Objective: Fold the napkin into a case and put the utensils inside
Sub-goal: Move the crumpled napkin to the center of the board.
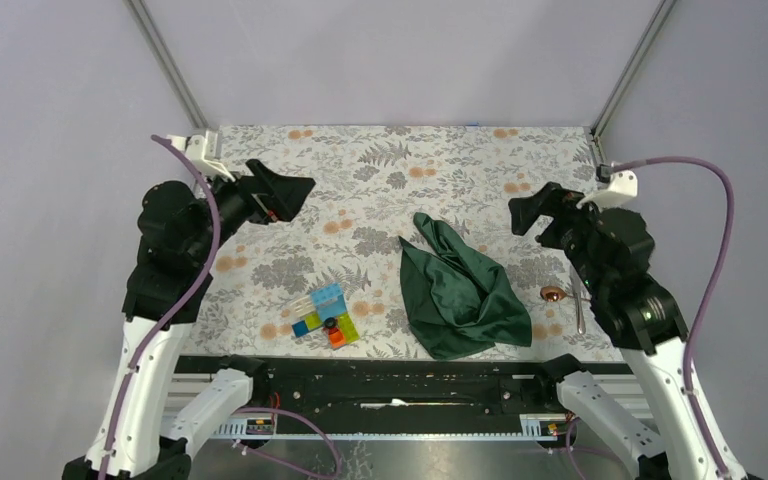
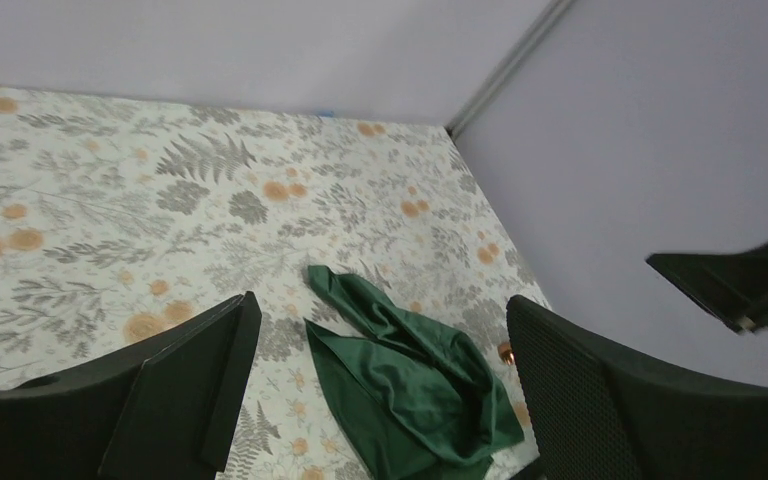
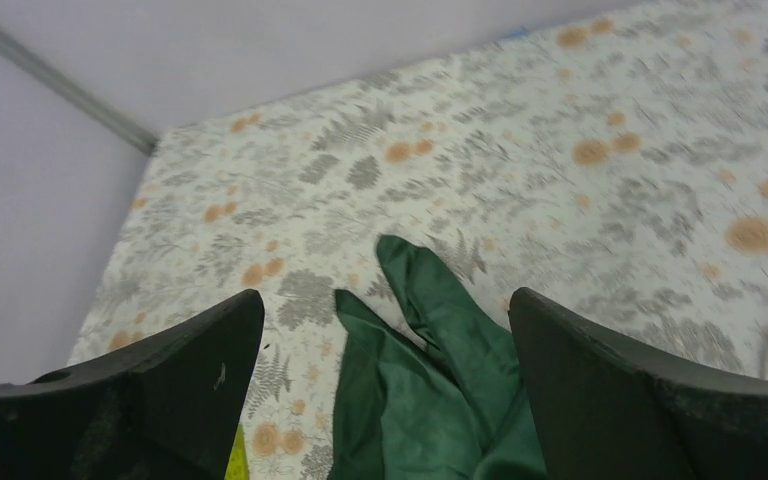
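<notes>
The left gripper should move down next, toward the right in the top view, onto the napkin's nearest pointed corner (image 1: 403, 242) (image 2: 312, 326), because that corner sticks out from the crumpled napkin.
The dark green napkin (image 1: 460, 290) lies crumpled on the floral table right of centre, one corner pointing to the far side. It also shows in the left wrist view (image 2: 410, 375) and the right wrist view (image 3: 430, 380). It is a loose heap, not a flat case. The copper spoon (image 1: 553, 294) and the thin silver utensil (image 1: 579, 305) lie just right of the napkin; the spoon peeks out in the left wrist view (image 2: 505, 352). My left gripper (image 1: 285, 192) is open and empty, raised at the far left. My right gripper (image 1: 528, 212) is open and empty, raised above the napkin's far right.
A cluster of colourful plastic blocks (image 1: 326, 315) sits near the front edge, left of the napkin. The floral table covering (image 1: 380, 170) ends at grey walls behind and at both sides. A black rail runs along the near edge.
</notes>
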Controlling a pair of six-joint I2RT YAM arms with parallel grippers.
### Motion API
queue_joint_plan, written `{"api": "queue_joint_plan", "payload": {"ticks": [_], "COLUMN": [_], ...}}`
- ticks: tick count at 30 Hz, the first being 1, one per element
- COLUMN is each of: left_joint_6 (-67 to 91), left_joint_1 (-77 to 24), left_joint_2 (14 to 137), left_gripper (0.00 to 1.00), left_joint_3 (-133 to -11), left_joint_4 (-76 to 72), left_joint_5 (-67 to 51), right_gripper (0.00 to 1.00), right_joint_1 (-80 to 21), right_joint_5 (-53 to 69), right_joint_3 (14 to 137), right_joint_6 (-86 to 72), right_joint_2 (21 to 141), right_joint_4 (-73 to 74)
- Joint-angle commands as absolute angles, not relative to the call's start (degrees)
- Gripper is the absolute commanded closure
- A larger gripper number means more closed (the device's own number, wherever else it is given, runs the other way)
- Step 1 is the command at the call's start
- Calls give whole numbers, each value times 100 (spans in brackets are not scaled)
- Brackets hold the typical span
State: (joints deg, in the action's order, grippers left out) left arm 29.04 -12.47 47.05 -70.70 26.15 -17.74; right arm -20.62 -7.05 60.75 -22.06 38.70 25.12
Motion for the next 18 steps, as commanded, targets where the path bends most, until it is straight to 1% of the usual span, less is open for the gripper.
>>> {"api": "queue_joint_plan", "payload": {"ticks": [1, 3, 5, 8, 11, 13, 15, 18], "left_joint_6": [2919, 2904, 2965, 3200, 3384, 3443, 3451, 3423], "left_joint_1": [-1748, -2240, -2920, -3706, -4453, -4637, -4648, -4671], "left_joint_2": [5089, 5353, 5685, 6236, 6941, 7485, 8155, 9111], "left_gripper": [1, 1, 1, 1, 1, 1, 1, 1], "left_joint_3": [-7157, -7213, -7260, -7202, -7219, -7323, -7538, -7837], "left_joint_4": [2754, 2939, 3106, 3130, 3130, 3105, 3107, 3094], "left_joint_5": [-1519, -1083, -478, -163, 408, 409, 107, 27], "right_gripper": [0, 0, 0, 0, 0, 0, 0, 0], "right_joint_1": [-2098, -2092, -2091, -2087, -2083, -2067, -2024, -1903], "right_joint_5": [-2218, -2297, -1804, -788, -569, -654, -612, -931], "right_joint_3": [6751, 6871, 6673, 6182, 5674, 5283, 4956, 4858], "right_joint_6": [-2974, -3228, -3302, -3334, -3620, -4021, -4265, -4433], "right_joint_2": [4928, 5580, 5922, 6207, 6298, 6250, 6279, 6408], "right_joint_4": [4122, 4672, 4788, 4647, 4570, 4446, 4364, 4611]}}
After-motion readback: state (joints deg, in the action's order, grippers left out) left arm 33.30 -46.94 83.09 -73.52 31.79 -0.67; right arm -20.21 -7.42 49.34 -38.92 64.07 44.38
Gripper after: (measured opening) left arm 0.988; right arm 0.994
